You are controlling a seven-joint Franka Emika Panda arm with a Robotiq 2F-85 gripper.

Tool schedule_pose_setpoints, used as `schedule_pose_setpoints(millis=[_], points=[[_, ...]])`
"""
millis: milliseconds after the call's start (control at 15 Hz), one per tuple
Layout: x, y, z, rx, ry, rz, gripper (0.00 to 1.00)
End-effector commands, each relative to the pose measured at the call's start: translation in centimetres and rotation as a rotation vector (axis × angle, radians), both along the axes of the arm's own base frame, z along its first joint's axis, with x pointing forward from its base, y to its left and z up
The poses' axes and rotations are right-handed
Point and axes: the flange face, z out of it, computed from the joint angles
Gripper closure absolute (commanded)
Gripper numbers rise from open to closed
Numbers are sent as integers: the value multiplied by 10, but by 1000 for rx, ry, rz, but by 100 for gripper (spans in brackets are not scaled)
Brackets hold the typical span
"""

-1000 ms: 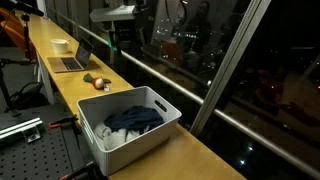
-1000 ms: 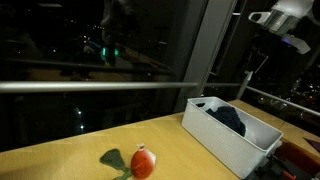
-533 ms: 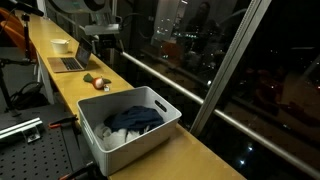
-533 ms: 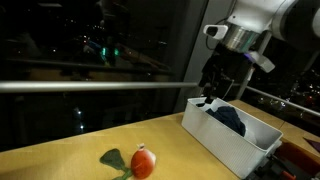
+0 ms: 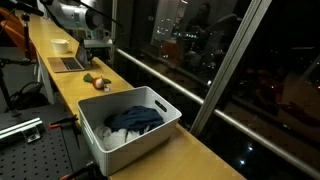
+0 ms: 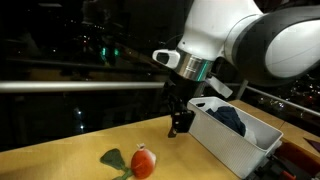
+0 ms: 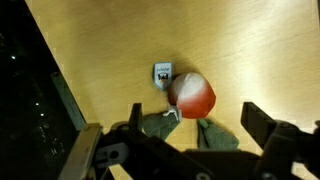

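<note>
The fruit's red body (image 6: 144,161) is below my open gripper, farther from the bin, so I should next lower the gripper and shift it away from the white bin (image 6: 238,143) onto the fruit.
A red plush fruit (image 7: 190,94) with green cloth leaves (image 7: 160,126) and a small white tag (image 7: 163,73) lies on the wooden table. It also shows in both exterior views (image 6: 143,162) (image 5: 99,84). My gripper (image 7: 192,128) hangs above it with jaws wide apart and nothing between them. In an exterior view the gripper (image 6: 180,125) is above the table, between the fruit and the white bin (image 6: 238,143). In an exterior view the gripper (image 5: 97,51) is above the fruit.
The white bin (image 5: 157,135) holds dark and light cloth (image 5: 133,120). An open laptop (image 5: 72,62) and a white bowl (image 5: 61,45) sit further along the table. A dark window with a rail (image 6: 80,86) borders the table's far side.
The arm has swung from above the bin toward the plush fruit and come down lower over the table. The fruit and bin have not moved.
</note>
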Motion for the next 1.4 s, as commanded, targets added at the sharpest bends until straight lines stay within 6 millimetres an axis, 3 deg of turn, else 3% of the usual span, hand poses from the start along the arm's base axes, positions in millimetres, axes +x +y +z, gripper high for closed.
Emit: schedule_pose_setpoints(millis=[0,533,933,1000,1067,1200,1333], points=[[19,26,-22,-6,35,103,0],[49,33,-97,37,165,203,0],[49,45,-153,79,265,250,0],[49,47,-159,80,282,250,25],[50,48,-161,83,295,250,26],[55,45,-156,77,303,226,42],[64,25,-138,73,288,181,58]])
